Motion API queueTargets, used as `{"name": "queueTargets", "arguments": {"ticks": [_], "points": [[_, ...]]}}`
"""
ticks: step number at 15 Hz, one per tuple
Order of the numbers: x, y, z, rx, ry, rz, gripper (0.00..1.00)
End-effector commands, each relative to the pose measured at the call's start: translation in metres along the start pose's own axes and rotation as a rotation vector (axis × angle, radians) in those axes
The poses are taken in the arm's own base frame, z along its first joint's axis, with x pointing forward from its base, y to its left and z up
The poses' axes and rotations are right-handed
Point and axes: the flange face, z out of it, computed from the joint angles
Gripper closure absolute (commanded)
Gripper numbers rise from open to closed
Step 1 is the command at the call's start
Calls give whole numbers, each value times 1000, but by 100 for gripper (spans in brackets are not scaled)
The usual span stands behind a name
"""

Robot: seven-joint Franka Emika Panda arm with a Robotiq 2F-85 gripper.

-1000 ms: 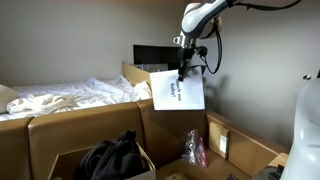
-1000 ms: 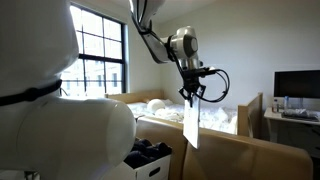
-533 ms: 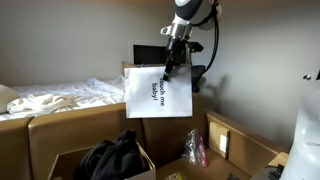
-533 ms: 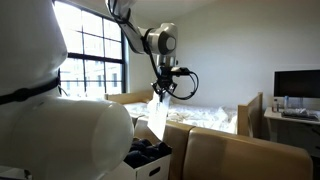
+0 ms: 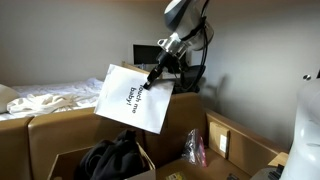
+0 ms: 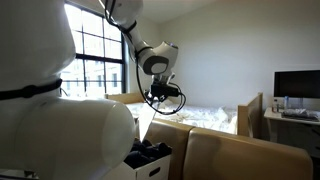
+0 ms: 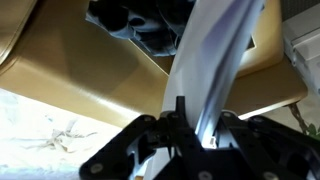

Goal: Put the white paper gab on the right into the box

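The bag's upper edge comes down with my gripper to the open box with dark clothing (image 5: 112,157) below it next, then goes free, since the bag (image 5: 133,99) still hangs high.
My gripper (image 5: 153,76) is shut on the top edge of a white paper bag (image 5: 133,99) with printed words, and holds it tilted in the air above an open cardboard box (image 5: 62,163) that holds dark clothing (image 5: 112,157). In an exterior view the gripper (image 6: 157,97) hangs to the right of the window, the bag barely visible. In the wrist view the white bag (image 7: 212,62) runs from my jaws (image 7: 192,128) up toward the box with dark clothing (image 7: 150,22).
A bed with white crumpled sheets (image 5: 60,94) lies behind the sofa. A pink packet (image 5: 194,151) lies on the sofa at the right. A monitor (image 6: 296,86) stands on a desk. The sofa's tan back and arm are near.
The arm has swung the bag leftward and lower, from over the right part of the sofa to above the box with dark clothing. The bag has tilted.
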Motion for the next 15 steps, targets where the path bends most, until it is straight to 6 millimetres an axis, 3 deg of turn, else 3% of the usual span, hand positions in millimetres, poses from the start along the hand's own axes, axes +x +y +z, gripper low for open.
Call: {"name": "queueTargets", "arguments": {"ticks": [1, 6, 8, 13, 15], "points": [[4, -6, 49, -16, 78, 20, 89], [-32, -27, 137, 21, 17, -26, 88], [-49, -29, 162, -2, 3, -67, 88], [-45, -18, 183, -36, 129, -53, 90], [-60, -23, 200, -27, 140, -59, 89]]}}
